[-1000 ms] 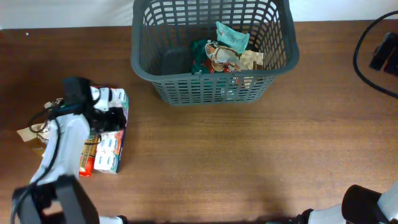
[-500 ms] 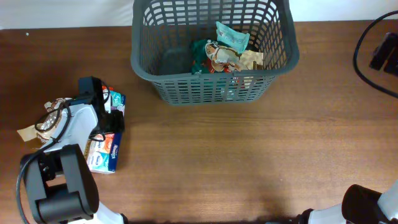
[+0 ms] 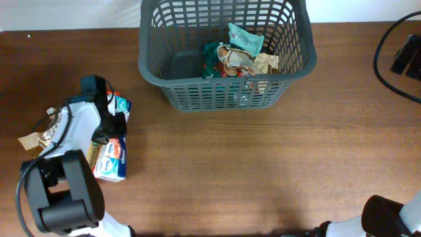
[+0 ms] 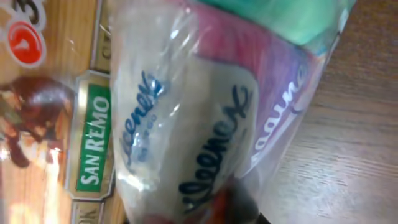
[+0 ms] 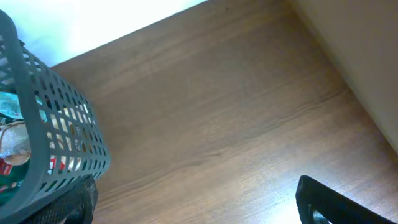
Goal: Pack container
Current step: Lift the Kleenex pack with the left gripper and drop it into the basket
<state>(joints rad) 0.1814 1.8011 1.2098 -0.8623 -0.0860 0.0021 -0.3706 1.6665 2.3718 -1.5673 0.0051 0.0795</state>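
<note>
Next I should lift my left gripper, carry it into the container's empty end [image 3: 186, 62] and release, as this space lies outward and to its right in the overhead view.
The container [image 3: 227, 78], a dark grey slotted basket, stands at the back of the table with a teal packet [image 3: 245, 38] and other snack packets [image 3: 231, 60] inside. My left gripper [image 3: 108, 122] is down on a pile of packets at the left, shut on the clear wrap of a Kleenex tissue pack [image 3: 112, 158]. In the left wrist view that tissue pack [image 4: 205, 118] fills the frame and covers the left gripper [image 4: 236, 208], with a San Remo packet [image 4: 62, 124] under it. My right gripper [image 5: 199, 199] hangs open over bare wood, the container [image 5: 56, 137] to its left.
Crumpled brown wrappers [image 3: 36, 138] lie left of the left arm. A black cable and device [image 3: 404, 56] sit at the right edge. The right arm's base [image 3: 388, 220] is at the bottom right corner. Wide brown tabletop [image 3: 263, 164] lies between pile and container.
My left gripper has closed on the tissue pack's wrap, and the arm has shifted a little over the pile. The right arm has not moved.
</note>
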